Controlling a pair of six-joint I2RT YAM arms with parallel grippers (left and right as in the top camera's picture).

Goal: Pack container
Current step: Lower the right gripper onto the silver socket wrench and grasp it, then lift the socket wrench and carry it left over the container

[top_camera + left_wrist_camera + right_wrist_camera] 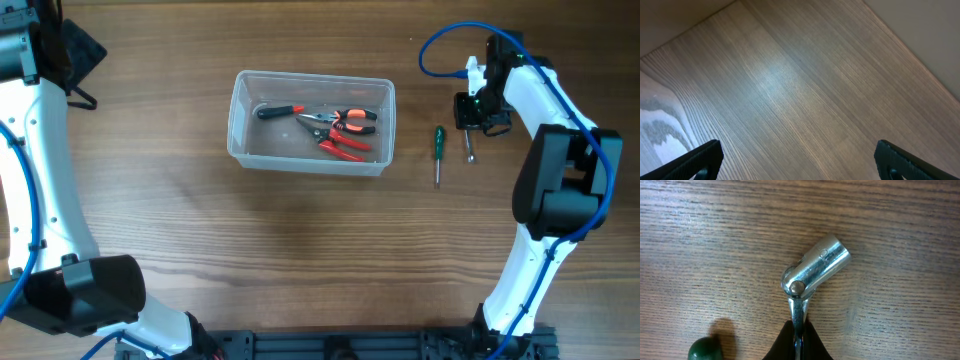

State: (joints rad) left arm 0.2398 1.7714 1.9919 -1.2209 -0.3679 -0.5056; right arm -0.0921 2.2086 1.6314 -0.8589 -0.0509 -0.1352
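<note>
The wrench in my right gripper next lifts, swings turning over the clear container, and lowers inside by the container's near side (278, 143), onto its bare bottom.
The clear plastic container (311, 122) sits at the table's middle back and holds red-handled pliers (345, 128) and another black-and-red handled tool (278, 111). My right gripper (470, 130) is shut on the shaft of a silver socket wrench (815, 270), whose swivel head lies over the wood; the wrench also shows in the overhead view (469, 150). A green-handled screwdriver (438, 152) lies just left of it, with its handle end in the right wrist view (705, 350). My left gripper (800, 160) is open and empty above bare wood at the far left.
The table's back edge and a pale wall show in the left wrist view (920, 30). A blue cable (440, 45) loops beside the right arm.
</note>
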